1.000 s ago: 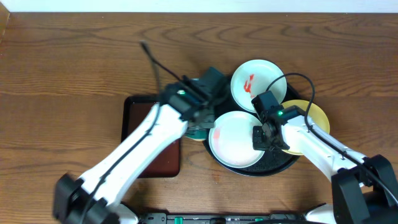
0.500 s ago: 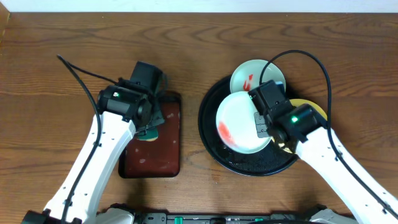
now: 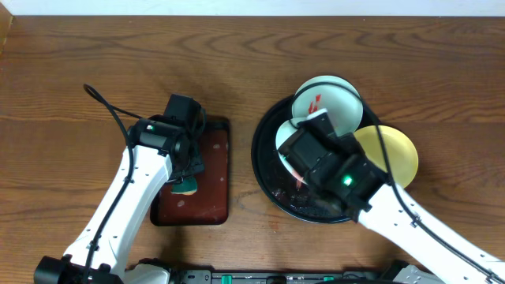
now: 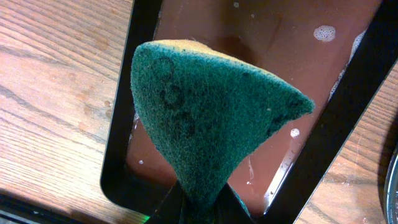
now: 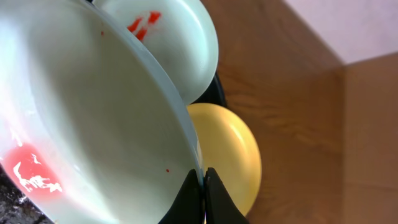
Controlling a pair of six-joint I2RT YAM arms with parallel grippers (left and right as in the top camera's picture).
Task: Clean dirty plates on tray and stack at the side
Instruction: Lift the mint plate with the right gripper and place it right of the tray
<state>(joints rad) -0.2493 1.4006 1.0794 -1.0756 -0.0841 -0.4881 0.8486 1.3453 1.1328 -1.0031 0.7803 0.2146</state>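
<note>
The right gripper moves to the right in the overhead view next, lowers the pale plate there and releases it, as the table beyond the yellow plate is bare.
My right gripper [image 5: 203,186] is shut on the rim of a pale blue-white plate [image 5: 81,124] with a red sauce smear, held tilted above the black tray [image 3: 261,132]. In the overhead view my right arm hides most of this plate [image 3: 284,143]. A second pale plate [image 3: 330,96] with red sauce lies at the tray's back. The yellow plate [image 3: 390,154] lies at the tray's right edge. My left gripper [image 4: 205,208] is shut on a green sponge [image 4: 205,118] above the small red-brown tray [image 3: 211,170].
The red-brown tray [image 4: 261,43] holds a film of water with soap bubbles. Bare wooden table [image 3: 71,87] lies to the left and behind. The right wrist view also shows the second pale plate [image 5: 180,43] and the yellow plate [image 5: 227,149].
My right arm has swung forward and lifted and tilted the held plate, uncovering more of the yellow plate. My left gripper has moved the sponge from the black tray to over the red-brown tray.
</note>
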